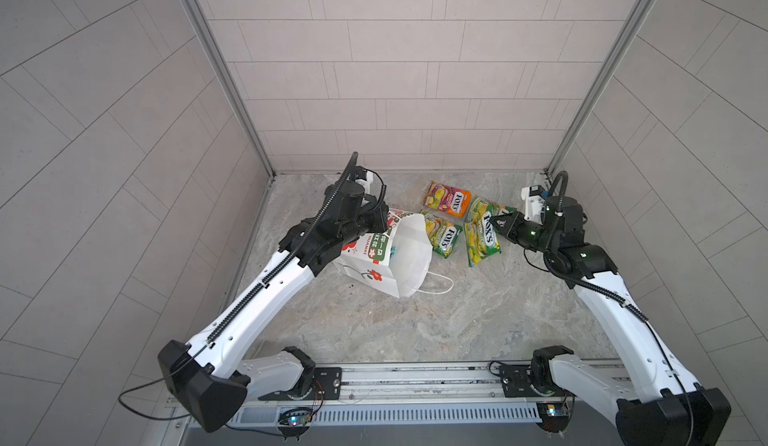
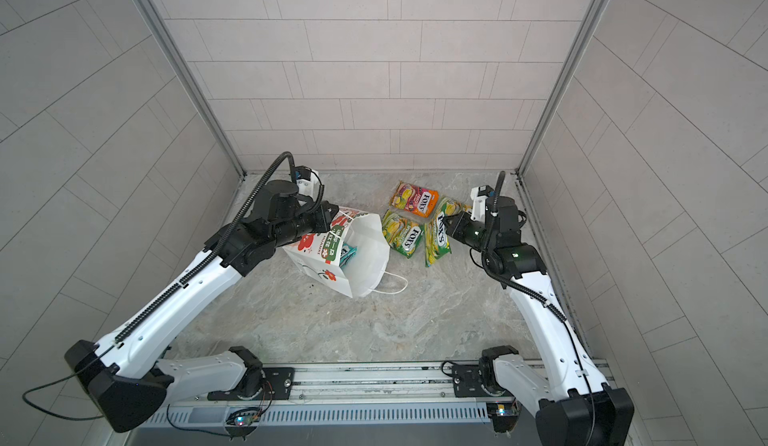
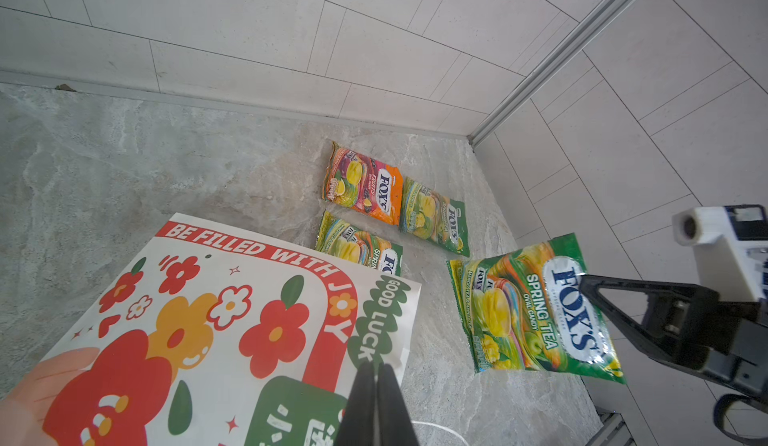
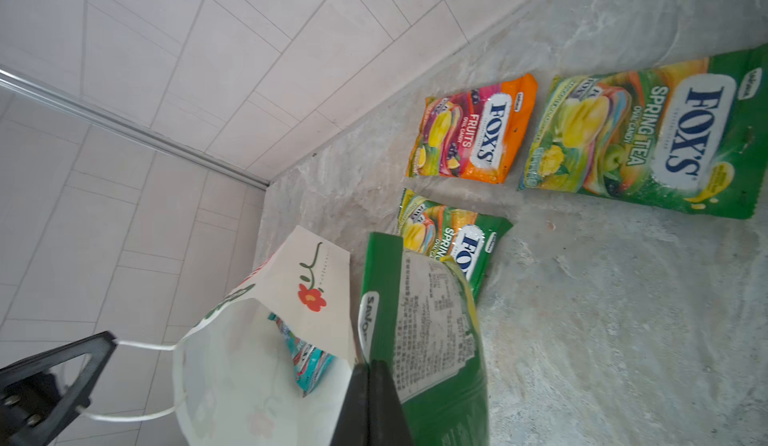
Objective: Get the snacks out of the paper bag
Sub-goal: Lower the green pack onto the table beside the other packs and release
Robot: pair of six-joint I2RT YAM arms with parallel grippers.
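Note:
Next, my right gripper comes down to release the green-and-yellow snack packet (image 3: 532, 315) on the bare tabletop beside the flat packets, since that clear spot lies below the gripper.
The white paper bag (image 1: 405, 252) (image 2: 368, 252) leans open on the marbled table, its flowered side (image 3: 208, 319) toward my left arm. My left gripper (image 3: 376, 367) (image 2: 332, 220) is shut on one of the bag's cord handles. A teal snack packet (image 4: 309, 361) (image 2: 347, 252) shows inside the bag (image 4: 232, 381). My right gripper (image 4: 369, 363) (image 1: 495, 218) is shut on a green-and-yellow snack packet (image 3: 532, 315) (image 4: 436, 331), held just above the table beside the bag. An orange packet (image 1: 446, 198) and two green-and-yellow packets (image 3: 434, 215) (image 3: 357, 248) lie flat behind it.
Tiled walls close the table in at the back (image 1: 395, 132) and on both sides, with metal corner posts (image 1: 557, 165). The bag's other cord handle (image 1: 438, 286) loops onto the table. A metal rail (image 1: 415, 381) carrying both arm bases runs along the front edge.

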